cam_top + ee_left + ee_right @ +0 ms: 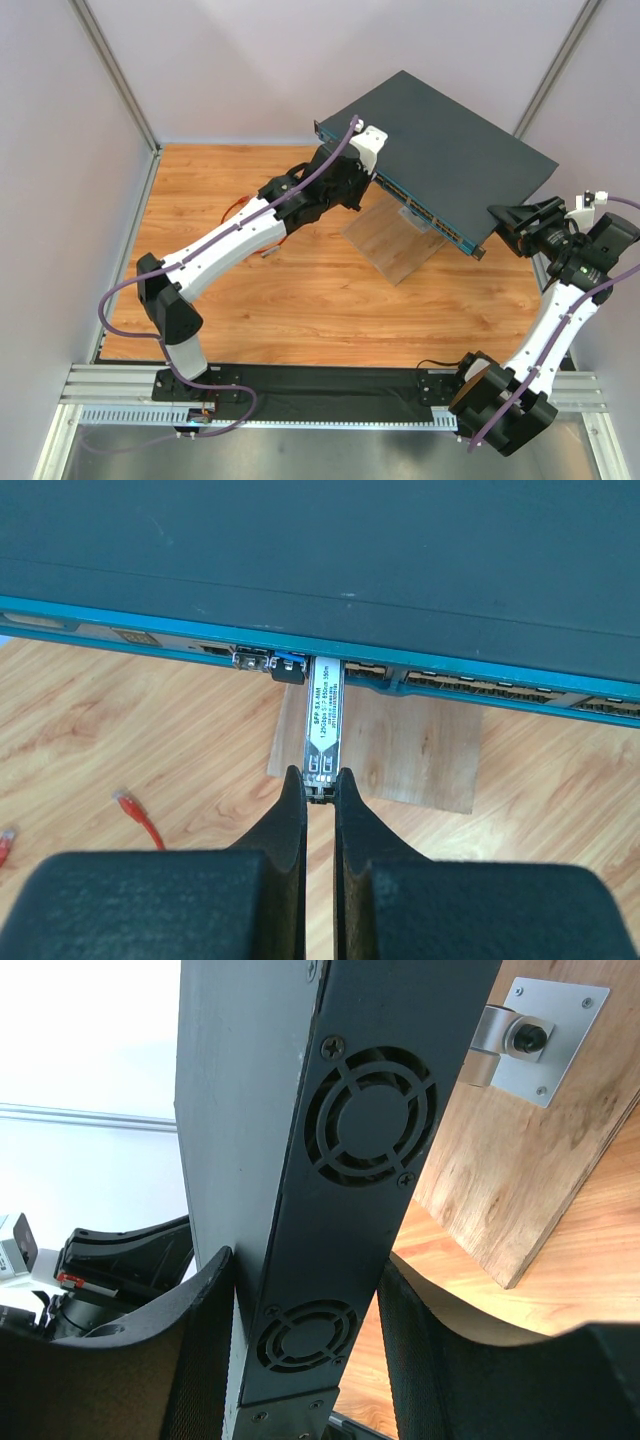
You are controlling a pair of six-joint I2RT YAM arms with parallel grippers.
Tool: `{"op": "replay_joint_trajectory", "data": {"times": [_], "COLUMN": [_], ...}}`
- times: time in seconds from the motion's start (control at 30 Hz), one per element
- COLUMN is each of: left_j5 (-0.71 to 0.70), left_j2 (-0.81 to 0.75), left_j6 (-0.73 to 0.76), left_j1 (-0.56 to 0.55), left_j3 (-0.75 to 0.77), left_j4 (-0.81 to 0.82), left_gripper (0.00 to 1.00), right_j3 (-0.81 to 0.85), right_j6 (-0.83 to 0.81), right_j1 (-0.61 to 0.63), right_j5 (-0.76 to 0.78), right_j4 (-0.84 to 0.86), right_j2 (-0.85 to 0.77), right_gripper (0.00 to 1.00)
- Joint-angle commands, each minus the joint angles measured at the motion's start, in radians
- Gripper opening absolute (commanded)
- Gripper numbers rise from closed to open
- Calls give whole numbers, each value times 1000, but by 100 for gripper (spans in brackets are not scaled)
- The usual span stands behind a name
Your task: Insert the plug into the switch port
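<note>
I should next push the grey module (324, 720) further into the port opening (327, 661) in the switch's front side with my left gripper and release it, because the labelled length of the module still sticks out.
The switch (450, 150) is a wide flat dark blue-grey box raised on a stand. A row of small square ports (470, 685) runs along its thin front face. My left gripper (320, 780) is shut on the near end of a grey metal labelled module (324, 720). The module's far end sits at a port mouth. The red-booted plug (128, 802) on its thin red cable lies loose on the table, left of and below the gripper. My right gripper (305, 1260) straddles the switch's vented end (370, 1130), with its fingers against the top and bottom faces.
A grey stub (248, 660) and a blue-latched module (288, 665) sit in ports just left of the held module. A wooden stand (400, 750) with a metal bracket (540, 1040) carries the switch. Another red connector (5, 845) shows at the left edge.
</note>
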Motion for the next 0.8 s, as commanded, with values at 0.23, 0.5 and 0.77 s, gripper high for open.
{"op": "replay_joint_trajectory", "data": {"times": [0.23, 0.5, 0.77], "left_j5": [-8, 6, 21], "left_j2": [12, 8, -17], "left_j6": [-27, -41, -39], "left_j1": [14, 17, 17], "left_j3": [116, 111, 94], "left_j4": [49, 48, 50], "left_gripper": [0, 0, 0], "right_j3": [5, 3, 5], "right_j6": [-80, -82, -80], "right_j1": [16, 15, 15], "right_j5": [21, 21, 22], "right_j4": [31, 31, 34], "right_j2": [4, 7, 13], "right_gripper": [0, 0, 0]}}
